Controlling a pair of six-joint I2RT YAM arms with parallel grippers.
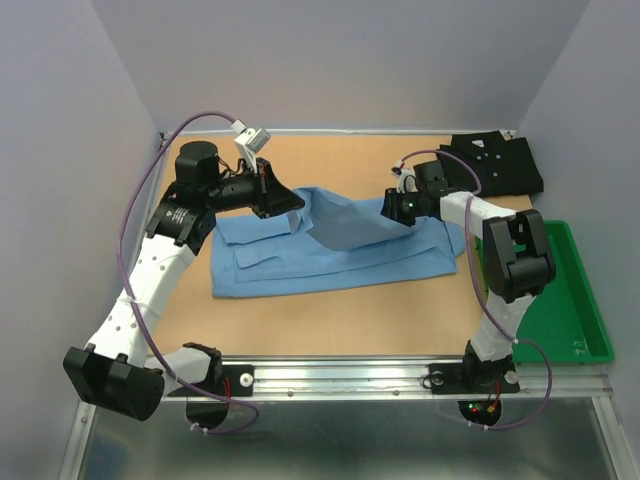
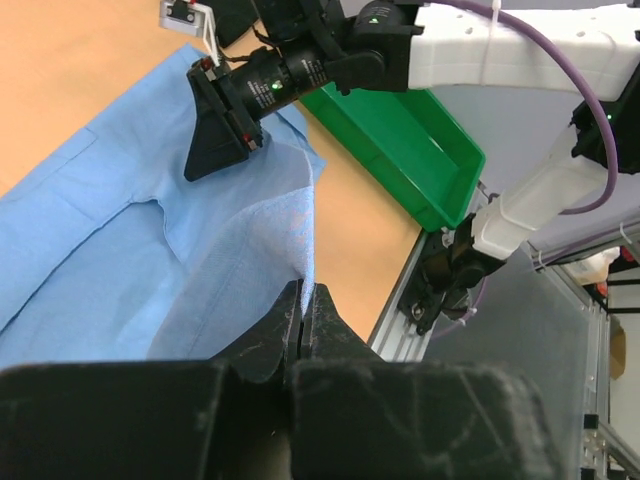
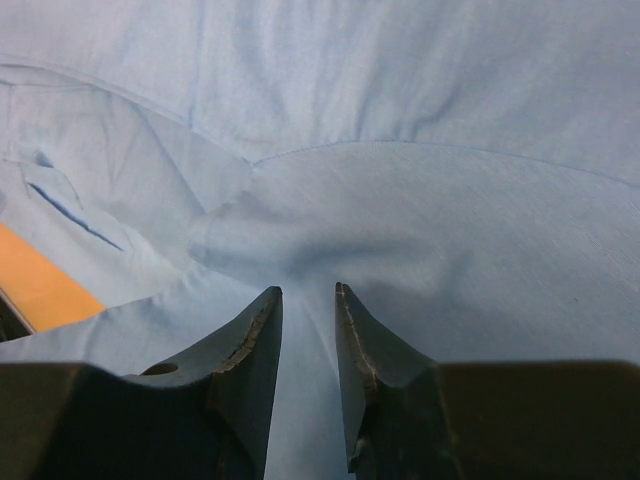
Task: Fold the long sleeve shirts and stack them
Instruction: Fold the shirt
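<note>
I will next lower my left gripper to the left in the top view and release the shirt's flap, as the shirt's end farthest from the tray lies below on that side.
The light blue shirt (image 1: 330, 262) lies spread across the middle of the table, with one flap raised between my two grippers. My left gripper (image 1: 290, 207) is shut on an edge of that flap, and the cloth (image 2: 100, 220) runs out from its pinched jaws (image 2: 303, 290). My right gripper (image 1: 392, 210) is just above the flap's other end. Its jaws (image 3: 308, 290) stand a little apart with nothing between them. The black shirt (image 1: 495, 165) sits folded at the far right corner.
A green tray (image 1: 565, 300) lies along the table's right edge, also visible in the left wrist view as the green tray (image 2: 400, 140). Bare table (image 1: 330, 320) shows in front of the blue shirt. A metal rail (image 1: 400, 375) runs along the near edge.
</note>
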